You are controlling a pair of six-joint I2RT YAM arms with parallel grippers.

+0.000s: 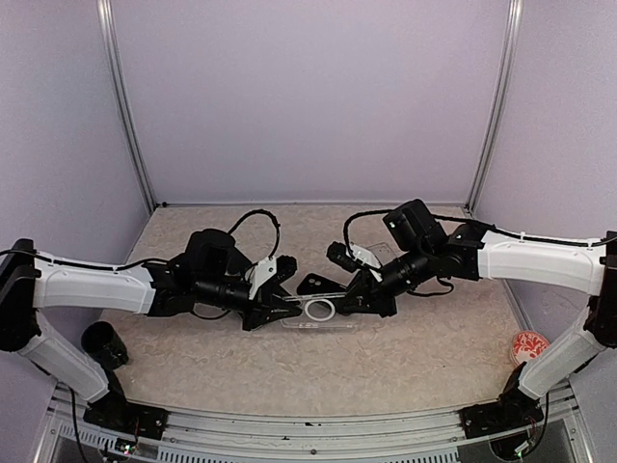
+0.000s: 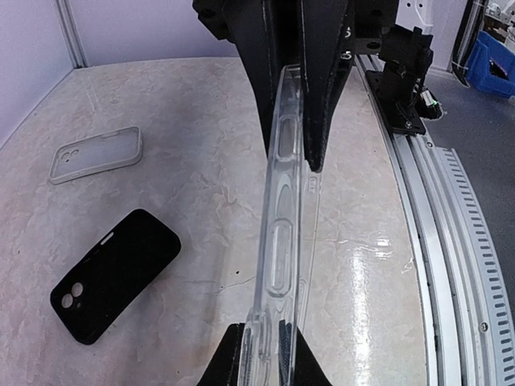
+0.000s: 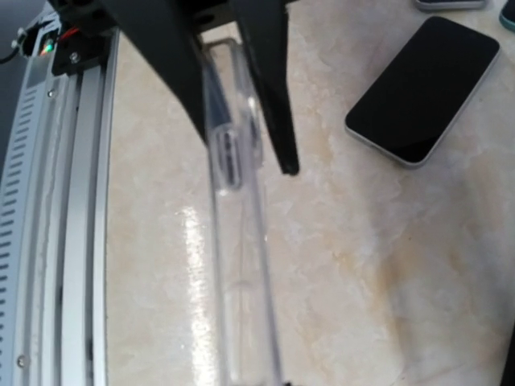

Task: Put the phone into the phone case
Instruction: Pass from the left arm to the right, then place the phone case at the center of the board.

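My right gripper holds the phone case (image 1: pixel 318 309) and should next carry it outward past the black slab, lower it there and release it, because bare marble lies beyond that slab.
The phone case (image 1: pixel 318 309), clear with a white ring mark, hangs just above the table between both arms. My left gripper (image 1: pixel 280 311) is shut on its left end, and my right gripper (image 1: pixel 355 305) is shut on its right end. In the left wrist view the phone case (image 2: pixel 282 241) runs edge-on from my left gripper (image 2: pixel 273 354) up to the right gripper (image 2: pixel 291 157). The right wrist view shows the phone case (image 3: pixel 241 265) edge-on, with the left gripper (image 3: pixel 249 153) clamping its far end. The phone (image 3: pixel 422 88), black with a silver rim, lies screen up on the table.
A black phone case with two camera holes (image 2: pixel 115 273) and a whitish case (image 2: pixel 96 153) lie on the marble tabletop. The metal rail (image 2: pixel 451 241) runs along the near edge. A black cup (image 1: pixel 101 342) stands near left, and a red-and-white round thing (image 1: pixel 528 345) near right.
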